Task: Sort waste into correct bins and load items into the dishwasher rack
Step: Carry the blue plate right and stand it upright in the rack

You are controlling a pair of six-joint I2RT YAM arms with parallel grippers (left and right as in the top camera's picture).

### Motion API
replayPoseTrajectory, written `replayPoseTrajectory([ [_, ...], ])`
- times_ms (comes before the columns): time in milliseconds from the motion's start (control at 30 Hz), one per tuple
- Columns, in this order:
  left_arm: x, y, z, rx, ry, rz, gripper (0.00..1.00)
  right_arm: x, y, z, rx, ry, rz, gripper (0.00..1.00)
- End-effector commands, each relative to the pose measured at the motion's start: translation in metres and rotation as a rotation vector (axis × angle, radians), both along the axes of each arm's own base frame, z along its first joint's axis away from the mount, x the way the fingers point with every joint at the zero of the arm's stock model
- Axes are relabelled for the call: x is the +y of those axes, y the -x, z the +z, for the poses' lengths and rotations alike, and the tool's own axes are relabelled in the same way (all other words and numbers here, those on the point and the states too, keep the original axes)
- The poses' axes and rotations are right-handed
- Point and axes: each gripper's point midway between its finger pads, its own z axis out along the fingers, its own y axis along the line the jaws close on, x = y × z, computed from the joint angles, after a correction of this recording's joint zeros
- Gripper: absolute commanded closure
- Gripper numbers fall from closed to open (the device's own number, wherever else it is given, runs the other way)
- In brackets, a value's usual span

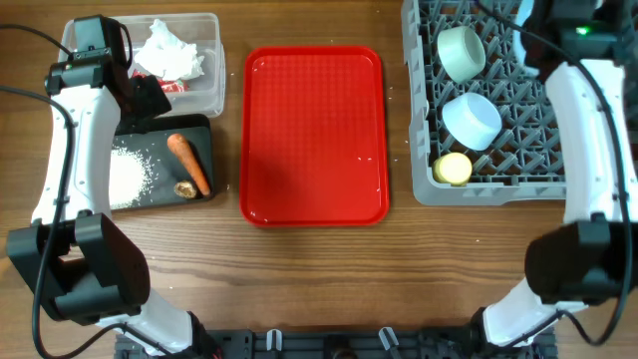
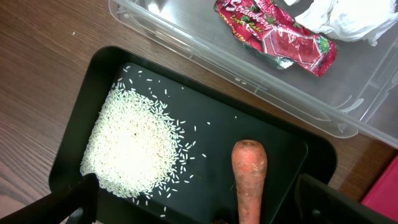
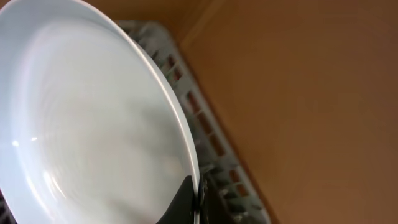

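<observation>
Next, my right gripper lowers the upright light blue plate among the pegs (image 1: pixel 515 62) beside the bowls in the grey rack, where the rack's slots stand empty.
My left gripper (image 2: pixel 199 214) is open and empty, hovering over the black tray (image 2: pixel 205 118). The tray holds loose white rice (image 2: pixel 134 146), an orange carrot (image 2: pixel 250 180) and a small brown scrap (image 1: pixel 185 188). The clear tub (image 2: pixel 348 102) behind it holds the red wrapper (image 2: pixel 277 34) and the crumpled napkin (image 1: pixel 171 50). My right gripper (image 3: pixel 194 202) is shut on the rim of the light blue plate (image 3: pixel 87 124), held on edge over the far end of the grey rack (image 1: pixel 528 120). The rack holds the pale green bowl (image 1: pixel 461 52), light blue bowl (image 1: pixel 471 120) and yellow cup (image 1: pixel 454 168). The spoon is out of view.
An empty red tray (image 1: pixel 314 135) lies in the middle of the wooden table, between the bins and the rack. The rack's wall (image 3: pixel 217 162) shows just behind the plate in the right wrist view.
</observation>
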Motion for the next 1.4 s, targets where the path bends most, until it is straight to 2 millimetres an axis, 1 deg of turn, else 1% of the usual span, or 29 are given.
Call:
replayPoseTrajectory([
  [0,0.0,0.0,0.009,-0.028,0.006,0.015,0.0,0.004,-0.005,-0.049,0.073,-0.05,0.001,0.96],
  [100,0.0,0.0,0.009,-0.028,0.006,0.015,0.0,0.002,-0.005,-0.072,0.105,-0.05,-0.029,0.96],
  [167,0.0,0.0,0.009,-0.028,0.006,0.015,0.0,-0.003,-0.004,-0.075,0.118,-0.021,-0.056,0.96],
  [233,0.0,0.0,0.009,-0.028,0.006,0.015,0.0,-0.011,0.001,-0.069,0.121,0.038,-0.105,0.96],
  [367,0.0,0.0,0.009,-0.028,0.006,0.015,0.0,-0.026,0.01,-0.043,0.086,0.176,-0.207,0.96],
  [433,0.0,0.0,0.009,-0.028,0.006,0.015,0.0,-0.03,0.01,-0.032,0.05,0.215,-0.243,0.96],
  [533,0.0,0.0,0.009,-0.028,0.006,0.015,0.0,-0.029,0.005,-0.03,0.015,0.208,-0.241,0.96],
  [633,0.0,0.0,0.009,-0.028,0.006,0.016,0.0,-0.024,-0.001,-0.041,0.039,0.154,-0.183,0.96],
  [733,0.0,0.0,0.009,-0.028,0.006,0.015,0.0,-0.015,-0.005,-0.057,0.084,0.083,-0.111,0.96],
  [800,0.0,0.0,0.009,-0.028,0.006,0.015,0.0,-0.01,-0.007,-0.063,0.094,0.05,-0.085,0.96],
  [900,0.0,0.0,0.009,-0.028,0.006,0.015,0.0,0.001,-0.012,-0.077,0.116,-0.028,-0.017,0.96],
  [1000,0.0,0.0,0.009,-0.028,0.006,0.016,0.0,0.011,-0.012,-0.09,0.157,-0.093,0.037,0.96],
  [1067,0.0,0.0,0.009,-0.028,0.006,0.015,0.0,0.014,-0.011,-0.093,0.173,-0.108,0.049,0.94],
  [1100,0.0,0.0,0.009,-0.028,0.006,0.015,0.0,0.015,-0.01,-0.095,0.18,-0.115,0.053,0.82],
  [1133,0.0,0.0,0.009,-0.028,0.006,0.015,0.0,0.017,-0.011,-0.097,0.184,-0.131,0.066,0.53],
  [1167,0.0,0.0,0.009,-0.028,0.006,0.016,0.0,0.02,-0.012,-0.099,0.182,-0.145,0.078,0.0],
  [1233,0.0,0.0,0.009,-0.028,0.006,0.015,0.0,0.023,-0.015,-0.099,0.169,-0.168,0.093,0.0],
  [1267,0.0,0.0,0.009,-0.028,0.006,0.016,0.0,0.024,-0.016,-0.096,0.143,-0.178,0.08,0.0],
  [1300,0.0,0.0,0.009,-0.028,0.006,0.015,0.0,0.024,-0.017,-0.091,0.119,-0.188,0.071,0.0],
  [1367,0.0,0.0,0.009,-0.028,0.006,0.016,0.0,0.03,-0.019,-0.069,0.046,-0.231,0.083,0.0],
])
